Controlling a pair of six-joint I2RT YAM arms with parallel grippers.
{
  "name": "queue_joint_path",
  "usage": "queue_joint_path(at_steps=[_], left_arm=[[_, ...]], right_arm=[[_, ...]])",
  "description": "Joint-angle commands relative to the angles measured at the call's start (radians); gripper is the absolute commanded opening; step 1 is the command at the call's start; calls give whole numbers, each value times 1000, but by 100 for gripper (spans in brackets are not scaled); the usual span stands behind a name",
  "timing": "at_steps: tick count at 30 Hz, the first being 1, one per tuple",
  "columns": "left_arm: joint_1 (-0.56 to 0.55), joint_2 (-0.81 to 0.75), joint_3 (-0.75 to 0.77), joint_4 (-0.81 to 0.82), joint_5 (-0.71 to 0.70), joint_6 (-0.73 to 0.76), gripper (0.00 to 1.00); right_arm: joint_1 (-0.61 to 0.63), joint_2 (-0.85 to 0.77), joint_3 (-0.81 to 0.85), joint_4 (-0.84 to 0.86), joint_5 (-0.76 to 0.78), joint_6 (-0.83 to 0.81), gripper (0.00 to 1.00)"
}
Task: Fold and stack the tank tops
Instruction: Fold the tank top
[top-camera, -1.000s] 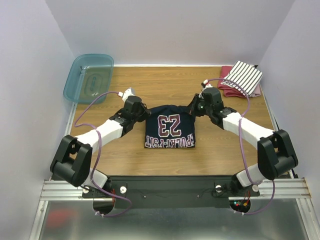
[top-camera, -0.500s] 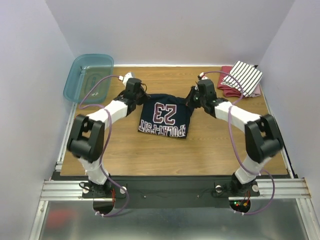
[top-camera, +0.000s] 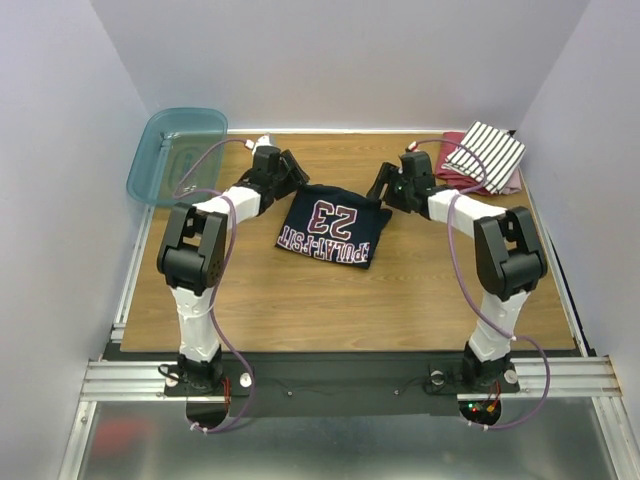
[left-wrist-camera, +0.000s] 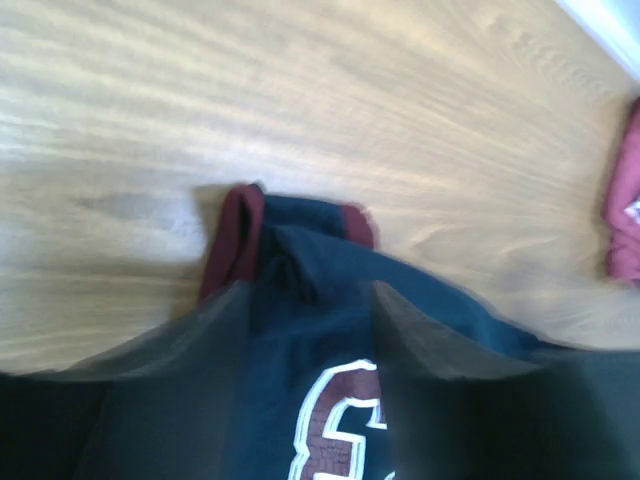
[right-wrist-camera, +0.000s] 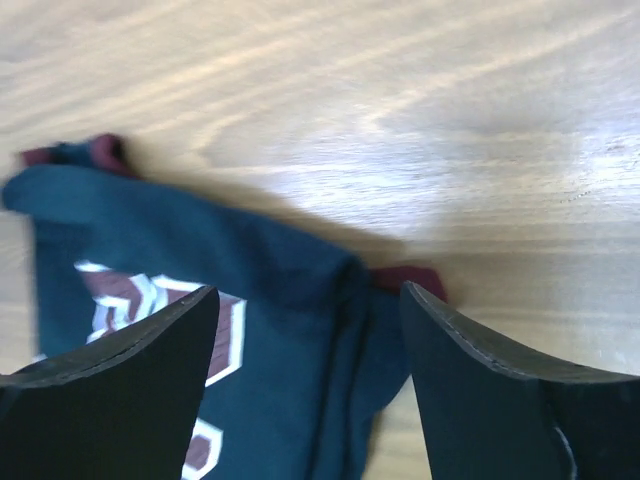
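I will raise my left gripper and close my fingers next, then press them onto the navy tank top's bin-side cloth (top-camera: 300, 213) (left-wrist-camera: 276, 405) beside the white-edged print to turn it sideways, as its lettered edge still faces me.
The navy tank top (top-camera: 328, 232) with the white-edged "23" lies folded on the wooden table, slightly skewed. My left gripper (top-camera: 291, 173) hangs open at its far left corner, and my right gripper (top-camera: 384, 186) hangs open at its far right corner. In the left wrist view the navy tank top (left-wrist-camera: 320, 330) and its red trim (left-wrist-camera: 232, 235) lie under the spread, blurred left gripper (left-wrist-camera: 310, 300). The right wrist view shows the folded edge of the navy tank top (right-wrist-camera: 300, 290) between the parted fingers of the right gripper (right-wrist-camera: 308, 295). The striped tank top (top-camera: 487, 152) lies folded at the far right corner.
A teal plastic bin (top-camera: 175, 150) stands at the far left corner. A red cloth (top-camera: 455, 177) lies under the striped top and shows as a red cloth (left-wrist-camera: 625, 215) at the right edge of the left wrist view. Grey walls enclose the table on three sides.
Both arms reached farther back, dragging the navy top away from the near edge. Both grippers have opened and let go of its far corners.
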Motion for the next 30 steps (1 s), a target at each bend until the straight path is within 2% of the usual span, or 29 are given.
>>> queue_joint_path(at_steps=[1, 4, 5, 7, 8, 11, 14, 19, 21, 25, 30], left_arm=[[15, -201, 37, 50, -63, 63, 68], [12, -269, -17, -8, -123, 68, 68], [4, -305, -55, -42, -158, 59, 65], [-10, -348, -103, -51, -162, 48, 57], [-37, -355, -145, -59, -169, 48, 46], [-85, -347, -183, -91, -218, 45, 26], [-125, -303, -207, -114, -235, 39, 12], [-171, -197, -183, -146, -275, 56, 7], [-181, -140, -169, -176, -304, 56, 0], [-204, -88, -201, -188, -309, 13, 0], [-284, -121, -281, -159, -294, -61, 0]], right_arm=[[3, -150, 24, -13, 66, -17, 79], [4, -229, -39, -26, 66, 1, 78], [11, -240, -66, -26, 50, 12, 70], [32, -256, -90, -26, 48, 26, 66], [43, -249, -93, -24, 49, 26, 61], [69, -163, -58, -26, 48, 23, 48], [69, -79, 3, -26, 52, 17, 43], [60, 75, 79, -47, 97, 10, 42], [47, 93, 91, -56, 108, 21, 42], [40, 141, 129, -79, 102, 15, 43], [38, 214, 226, -125, 74, -20, 52]])
